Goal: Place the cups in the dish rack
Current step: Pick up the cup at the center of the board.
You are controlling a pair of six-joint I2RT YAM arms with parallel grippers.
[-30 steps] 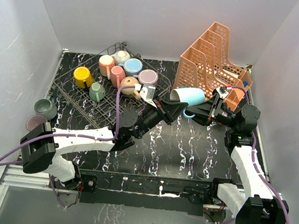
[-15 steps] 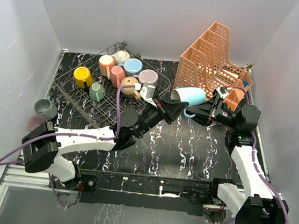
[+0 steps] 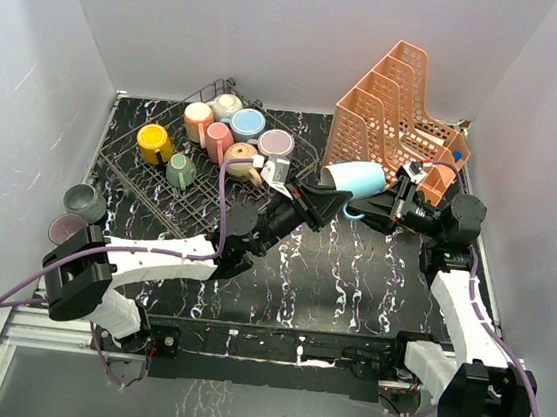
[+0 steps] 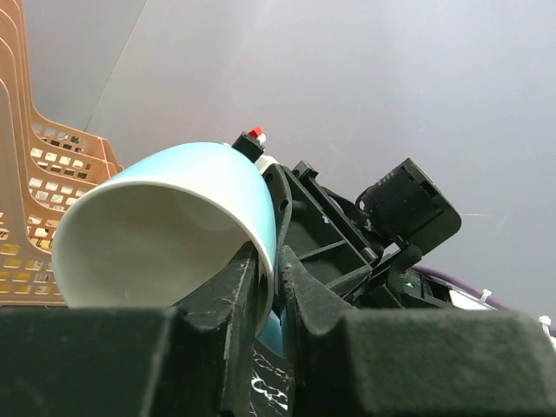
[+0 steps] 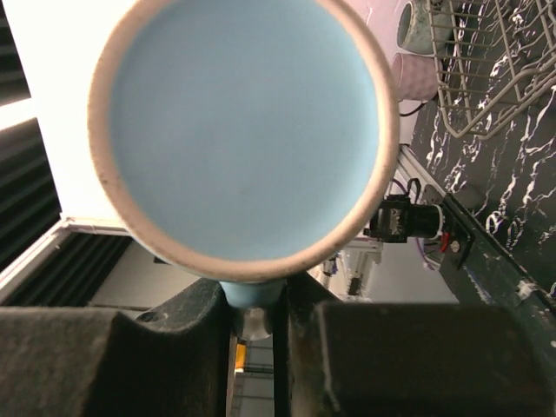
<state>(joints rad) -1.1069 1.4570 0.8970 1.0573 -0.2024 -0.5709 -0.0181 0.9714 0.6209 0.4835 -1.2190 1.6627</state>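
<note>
The rack gap beside the green cup is below my right gripper, to the left in the top view, so my right gripper should swing over and down to it next.
A light blue cup point(image 3: 354, 180) hangs on its side above the table's middle, between my two grippers. The left gripper point(image 3: 325, 196) is shut on the cup's rim point(image 4: 268, 261), one finger inside the cream interior point(image 4: 165, 226) and one outside. From the other side, the right gripper point(image 3: 367, 212) is shut on the cup's handle point(image 5: 254, 294), below the round blue base point(image 5: 243, 130). The dish rack point(image 3: 159, 200) lies at the back left and holds several cups, among them yellow point(image 3: 153, 142), green point(image 3: 181, 169), pink point(image 3: 198, 117) and lilac point(image 3: 277, 145).
An orange perforated organizer point(image 3: 399, 122) stands at the back right, close behind the held cup. Two more cups, grey-green point(image 3: 85, 202) and dark lilac point(image 3: 67, 229), sit off the table's left edge. White walls enclose the table on three sides.
Hardly anything: the blue cup has edged slightly up and right, with both grippers still at it.
</note>
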